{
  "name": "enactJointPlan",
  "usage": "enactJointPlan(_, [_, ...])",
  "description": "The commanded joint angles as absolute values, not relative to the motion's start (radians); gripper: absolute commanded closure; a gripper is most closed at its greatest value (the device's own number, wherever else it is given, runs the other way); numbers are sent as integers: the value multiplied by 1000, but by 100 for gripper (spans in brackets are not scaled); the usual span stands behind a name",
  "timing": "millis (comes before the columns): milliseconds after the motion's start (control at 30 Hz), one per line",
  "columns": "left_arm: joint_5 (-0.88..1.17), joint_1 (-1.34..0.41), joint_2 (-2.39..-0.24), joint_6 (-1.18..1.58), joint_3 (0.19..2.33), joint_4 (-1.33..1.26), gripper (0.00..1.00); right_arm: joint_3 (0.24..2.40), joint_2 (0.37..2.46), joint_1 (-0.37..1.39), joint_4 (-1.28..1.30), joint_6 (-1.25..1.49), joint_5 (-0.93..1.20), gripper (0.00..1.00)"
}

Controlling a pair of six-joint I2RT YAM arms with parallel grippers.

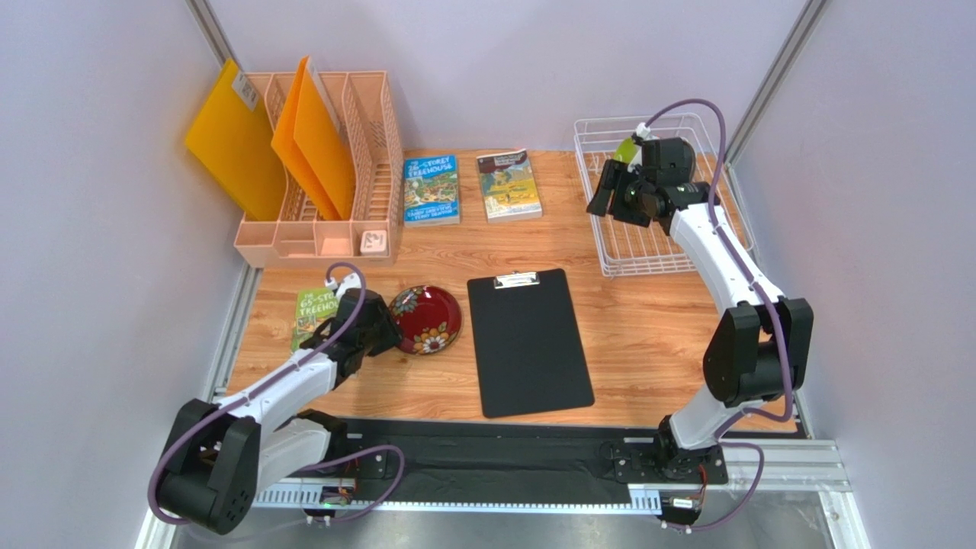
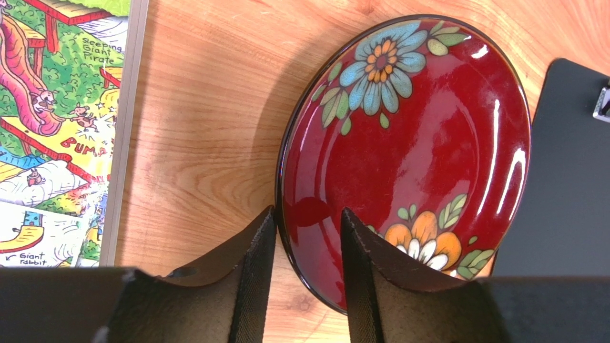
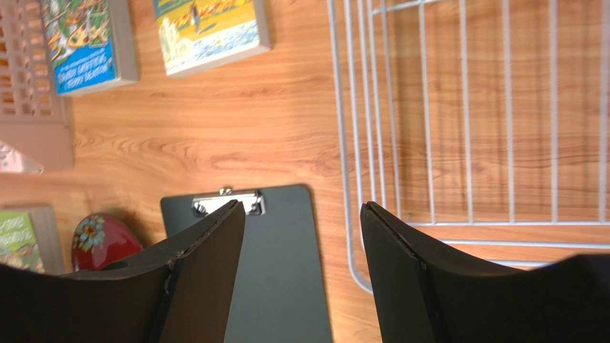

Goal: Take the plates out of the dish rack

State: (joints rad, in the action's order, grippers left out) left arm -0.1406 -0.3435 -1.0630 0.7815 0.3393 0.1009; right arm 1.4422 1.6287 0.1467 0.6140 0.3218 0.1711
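My right gripper moves outward over the lime green plate (image 1: 626, 149) next, then down onto the plate's rim, since the plate still stands in the rack.
The dark red flowered plate (image 1: 426, 319) lies on the wooden table left of the clipboard; it fills the left wrist view (image 2: 415, 128) and shows small in the right wrist view (image 3: 100, 239). My left gripper (image 1: 384, 332) (image 2: 308, 211) is open, its jaws straddling the plate's near rim, one finger outside and one over the plate. The white wire dish rack (image 1: 642, 246) (image 3: 351, 143) stands at the back right. My right gripper (image 1: 607, 189) (image 3: 301, 207) is open and empty above the rack's left edge. A lime green plate (image 1: 626, 149) peeks out behind the right wrist. The orange and teal plates are out of view.
A black clipboard (image 1: 529, 343) (image 3: 279, 271) lies in the middle. Two books (image 1: 431, 189) (image 1: 509, 183) lie at the back and a green book (image 1: 315, 315) lies under my left arm. A peach file organiser (image 1: 378, 172) with orange folders stands at the back left.
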Motion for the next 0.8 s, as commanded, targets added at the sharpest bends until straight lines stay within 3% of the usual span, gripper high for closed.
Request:
enactJointPlan(0, [-143, -348, -1072, 772, 368, 159, 53, 1558, 1672, 133, 632, 264, 13, 34])
enactJointPlan(100, [-118, -348, -1020, 750, 397, 190, 49, 1650, 1735, 120, 632, 241, -130, 30])
enactJointPlan(200, [-110, -348, -938, 700, 435, 213, 36, 1797, 1834, 98, 647, 219, -195, 30])
enactJointPlan(267, [-85, -348, -898, 640, 460, 213, 25, 1873, 1920, 91, 658, 196, -219, 30])
enactJointPlan(333, [-51, -348, -858, 600, 497, 190, 1, 1997, 1985, 89, 678, 163, -247, 30])
enactJointPlan(533, [106, -348, -870, 511, 601, 135, 1, 2273, 2207, 81, 744, 68, -307, 33])
enactJointPlan(767, [153, -348, -955, 483, 664, 104, 1, 2315, 2306, 69, 698, 5, -316, 41])
